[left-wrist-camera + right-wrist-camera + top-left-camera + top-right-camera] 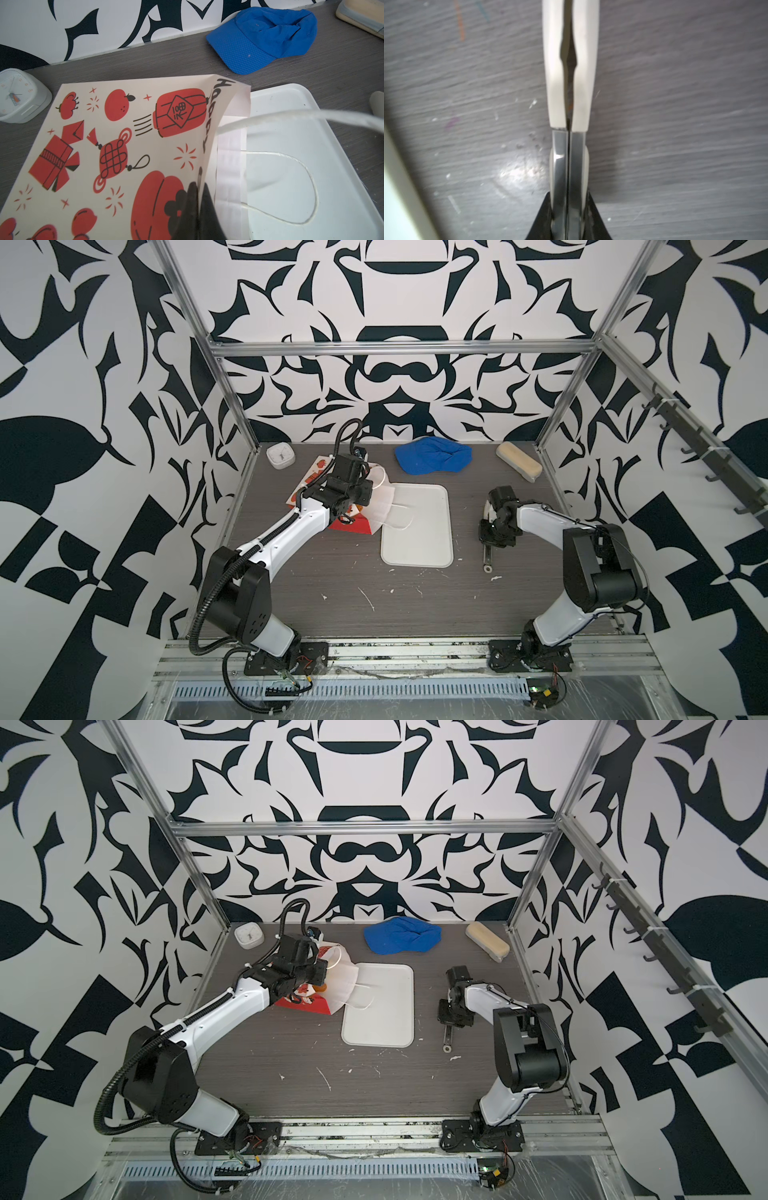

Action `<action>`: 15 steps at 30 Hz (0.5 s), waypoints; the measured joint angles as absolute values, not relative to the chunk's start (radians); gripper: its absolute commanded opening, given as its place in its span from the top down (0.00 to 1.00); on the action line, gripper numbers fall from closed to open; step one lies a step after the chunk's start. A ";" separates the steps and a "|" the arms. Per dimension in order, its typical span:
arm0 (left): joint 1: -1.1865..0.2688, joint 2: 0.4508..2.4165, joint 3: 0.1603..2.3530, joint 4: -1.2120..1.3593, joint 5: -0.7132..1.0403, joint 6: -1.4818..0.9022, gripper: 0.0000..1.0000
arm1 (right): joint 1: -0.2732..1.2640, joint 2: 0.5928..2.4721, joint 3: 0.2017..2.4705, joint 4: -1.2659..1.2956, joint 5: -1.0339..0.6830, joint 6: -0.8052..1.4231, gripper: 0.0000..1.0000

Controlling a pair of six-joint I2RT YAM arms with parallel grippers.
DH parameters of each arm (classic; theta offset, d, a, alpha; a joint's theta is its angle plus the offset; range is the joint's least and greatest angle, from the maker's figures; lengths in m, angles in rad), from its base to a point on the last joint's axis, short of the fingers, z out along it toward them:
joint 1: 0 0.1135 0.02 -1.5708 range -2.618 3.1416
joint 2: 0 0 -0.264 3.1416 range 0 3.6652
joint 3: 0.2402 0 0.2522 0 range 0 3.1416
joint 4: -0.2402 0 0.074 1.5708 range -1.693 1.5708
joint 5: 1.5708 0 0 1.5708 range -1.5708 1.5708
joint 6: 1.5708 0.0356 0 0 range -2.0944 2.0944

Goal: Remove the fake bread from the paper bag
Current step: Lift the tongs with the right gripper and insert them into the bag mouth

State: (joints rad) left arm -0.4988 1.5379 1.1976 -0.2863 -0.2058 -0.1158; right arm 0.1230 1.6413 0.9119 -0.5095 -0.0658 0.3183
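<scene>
The bag's opening [341, 981] shows an orange-brown patch. My right gripper lifts over the white tray next, turns the tongs' white tips toward it and brings the tips up to the bag's opening.
The paper bag [353, 526] [124, 145], white with red prints, lies tilted on its side with its mouth over the left edge of the white tray [432, 547] [311, 124]. My left gripper [368, 499] [200, 187] is shut on the bag's upper rim and holds the mouth apart. A white cord handle [291, 116] crosses the left wrist view. A small orange-brown patch [321, 988] shows at the mouth; I cannot tell whether it is the fake bread. My right gripper [492, 537] [568, 199] is shut on metal tongs [487, 558] [569, 83] with white tips, low over the table.
A blue cap [432, 458] lies at the back middle. A white clock [280, 456] stands at the back left and a beige block [519, 462] at the back right. Metal frame posts stand at the table's corners.
</scene>
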 measured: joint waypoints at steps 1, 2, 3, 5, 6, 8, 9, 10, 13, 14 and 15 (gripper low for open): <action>-0.499 1.538 1.196 -0.285 -0.204 -0.116 1.00 | 0.127 1.625 0.899 -0.511 -0.080 0.318 1.00; -0.499 1.538 1.194 -0.283 -0.203 -0.116 1.00 | 0.134 1.606 0.889 -0.514 -0.096 0.317 1.00; -0.499 1.538 1.191 -0.281 -0.202 -0.116 1.00 | 0.141 1.588 0.883 -0.517 -0.112 0.315 1.00; -0.499 1.538 1.185 -0.280 -0.200 -0.116 1.00 | 0.164 1.541 0.880 -0.520 -0.165 0.311 1.00; -0.499 1.538 1.184 -0.280 -0.200 -0.116 1.00 | 0.177 1.520 0.880 -0.517 -0.193 0.310 1.00; -0.499 1.538 1.182 -0.280 -0.199 -0.116 1.00 | 0.223 1.475 0.887 -0.521 -0.261 0.302 1.00; -0.499 1.538 1.182 -0.280 -0.199 -0.116 1.00 | 0.253 1.461 0.896 -0.528 -0.284 0.295 1.00; -0.499 1.538 1.182 -0.280 -0.198 -0.115 1.00 | 0.290 1.452 0.911 -0.539 -0.300 0.288 1.00; -0.499 1.538 1.179 -0.280 -0.195 -0.115 1.00 | 0.437 1.443 0.977 -0.579 -0.317 0.266 1.00; -0.499 1.538 1.179 -0.280 -0.194 -0.115 1.00 | 0.496 1.443 1.004 -0.590 -0.318 0.258 1.00; -0.499 1.538 1.179 -0.280 -0.193 -0.115 1.00 | 0.551 1.444 1.031 -0.597 -0.318 0.251 0.99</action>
State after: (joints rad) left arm -0.4988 1.5379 1.1790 -0.2798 -0.1928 -0.1150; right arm 0.5507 1.4445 1.0309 -0.5972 -0.3180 0.2512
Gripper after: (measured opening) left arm 0.046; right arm 0.224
